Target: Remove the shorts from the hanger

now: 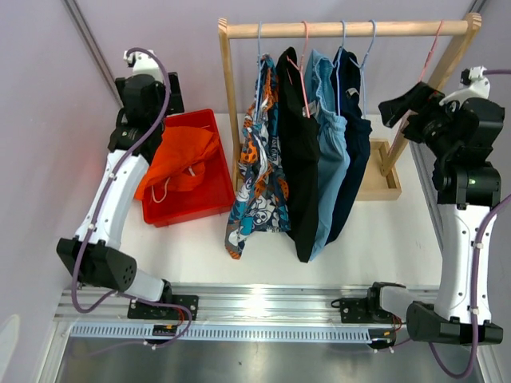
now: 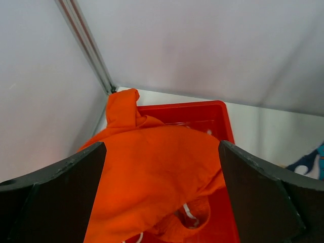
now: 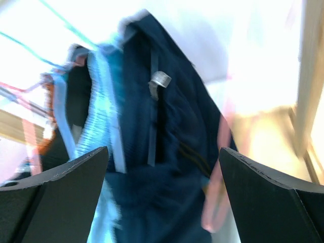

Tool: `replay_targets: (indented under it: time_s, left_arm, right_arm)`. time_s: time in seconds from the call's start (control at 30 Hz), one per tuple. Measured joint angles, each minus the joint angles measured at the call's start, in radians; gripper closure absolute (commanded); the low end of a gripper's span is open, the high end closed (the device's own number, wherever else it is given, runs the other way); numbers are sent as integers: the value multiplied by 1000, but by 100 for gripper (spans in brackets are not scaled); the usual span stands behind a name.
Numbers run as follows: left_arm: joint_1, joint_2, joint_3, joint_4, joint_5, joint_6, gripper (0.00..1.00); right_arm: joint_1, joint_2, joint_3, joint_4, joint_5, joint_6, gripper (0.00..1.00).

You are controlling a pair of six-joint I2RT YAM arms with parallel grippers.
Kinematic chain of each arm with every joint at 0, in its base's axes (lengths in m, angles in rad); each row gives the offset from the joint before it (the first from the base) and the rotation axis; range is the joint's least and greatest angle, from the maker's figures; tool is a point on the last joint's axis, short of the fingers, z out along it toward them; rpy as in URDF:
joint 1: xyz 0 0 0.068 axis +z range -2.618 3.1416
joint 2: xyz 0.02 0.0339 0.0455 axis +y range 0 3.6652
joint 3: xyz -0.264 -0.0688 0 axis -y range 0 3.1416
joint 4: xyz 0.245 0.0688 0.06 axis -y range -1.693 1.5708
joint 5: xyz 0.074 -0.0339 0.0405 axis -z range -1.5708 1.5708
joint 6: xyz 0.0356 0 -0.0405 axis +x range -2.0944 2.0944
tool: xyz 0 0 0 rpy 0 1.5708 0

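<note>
My right gripper is open and should next move outward and to the left in the top view, onto the near arm of the navy shorts' light-blue hanger, because the shorts hang from the far arm and leave that one bare to grip.
The orange shorts (image 1: 185, 163) lie crumpled in the red bin (image 1: 203, 211), also in the left wrist view (image 2: 152, 172). Patterned shorts (image 1: 257, 171), black shorts (image 1: 299, 159), light blue shorts (image 1: 327, 152) and navy shorts (image 1: 354, 152) hang on hangers from the wooden rail (image 1: 343, 29). My left gripper (image 1: 160, 94) is open and empty above the bin's far left. My right gripper (image 1: 399, 104) is open and empty, right of the navy shorts (image 3: 167, 152), near an empty pink hanger (image 1: 431, 48).
The wooden rack has a left post (image 1: 231, 96), a slanted right post (image 1: 415, 120) and a wooden base tray (image 1: 382, 179). The white table (image 1: 375, 239) lies below. Purple walls stand behind and at the left.
</note>
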Motion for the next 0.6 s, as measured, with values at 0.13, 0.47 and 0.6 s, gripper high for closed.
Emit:
replay_targets:
  time_s: [0.13, 0.47, 0.6]
  left_arm:
    - [0, -109, -91, -1, 45, -64, 1]
    - [0, -444, -416, 16, 113, -144, 1]
    - [0, -496, -488, 8, 132, -153, 1]
  right_arm:
    - [63, 54, 111, 10, 1, 7, 1]
    - [225, 327, 314, -5, 61, -11, 13]
    - [226, 372, 314, -23, 90, -15, 35]
